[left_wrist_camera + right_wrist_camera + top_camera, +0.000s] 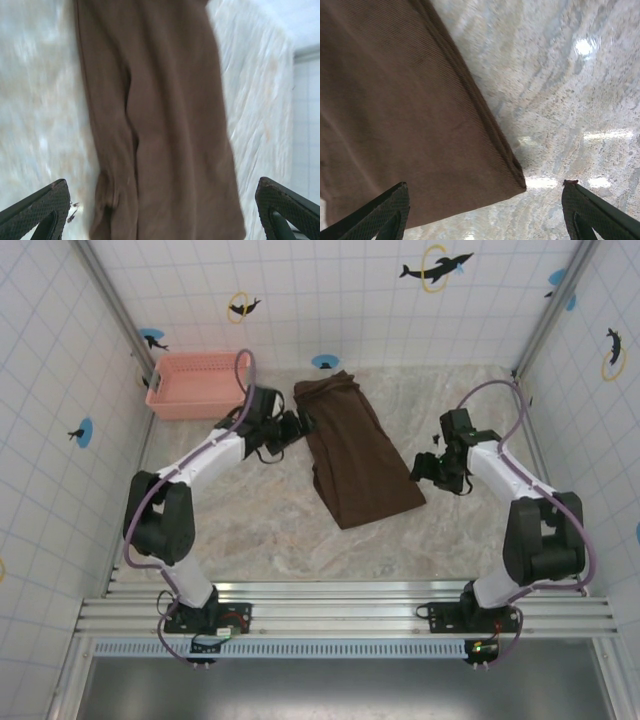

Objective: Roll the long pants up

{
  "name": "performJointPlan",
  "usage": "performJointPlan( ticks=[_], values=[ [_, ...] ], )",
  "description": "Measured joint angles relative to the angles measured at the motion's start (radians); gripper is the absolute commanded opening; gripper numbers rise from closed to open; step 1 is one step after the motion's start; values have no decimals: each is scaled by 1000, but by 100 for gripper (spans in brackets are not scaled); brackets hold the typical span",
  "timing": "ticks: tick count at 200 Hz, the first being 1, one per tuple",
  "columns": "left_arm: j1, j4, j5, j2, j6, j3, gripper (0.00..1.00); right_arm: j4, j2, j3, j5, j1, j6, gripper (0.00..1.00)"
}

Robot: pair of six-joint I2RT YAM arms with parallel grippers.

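The thick folded edge of the pants by their near corner lies below and slightly back. Next, my right gripper should lower its open fingers back around it and close.
The long pants lie flat and folded lengthwise in the middle of the table, dark brown, running from the back toward the near right. My left gripper stands open at their left edge. In the left wrist view the brown cloth stretches away between the two dark fingertips, with the gripper holding nothing. My right gripper stands open beside the near right corner of the pants. In the right wrist view that corner lies between the wide-apart fingertips, and the gripper is empty.
A pink plastic basket stands at the back left, just behind the left arm. Tiled walls enclose the table on three sides. A metal rail carrying both arm bases runs along the near edge. Bare marbled tabletop lies in front of the pants.
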Motion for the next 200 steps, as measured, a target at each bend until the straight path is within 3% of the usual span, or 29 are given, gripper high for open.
performJointPlan(
  ticks=[58, 88, 110, 127, 144, 156, 200],
  values=[
    [-251, 92, 22, -32, -171, -205, 97, 20, 88, -44, -6, -1, -8, 82],
    [-314, 150, 21, -46, -244, -268, 97, 53, 110, -56, -36, -1, -14, 80],
    [-345, 164, 13, -48, -283, -311, 97, 78, 125, -75, -71, -2, -18, 72],
    [-369, 169, 5, -48, -305, -331, 97, 99, 141, -83, -111, -6, -19, 54],
    [-390, 172, -4, -47, -325, -340, 97, 124, 160, -86, -145, -8, -27, 18],
    [-404, 180, -7, -45, -338, -343, 96, 136, 172, -90, -164, -10, -23, 0],
    [-459, 212, -40, -25, -396, -368, 93, 149, 174, -96, -196, -13, -29, 0]
  ],
)
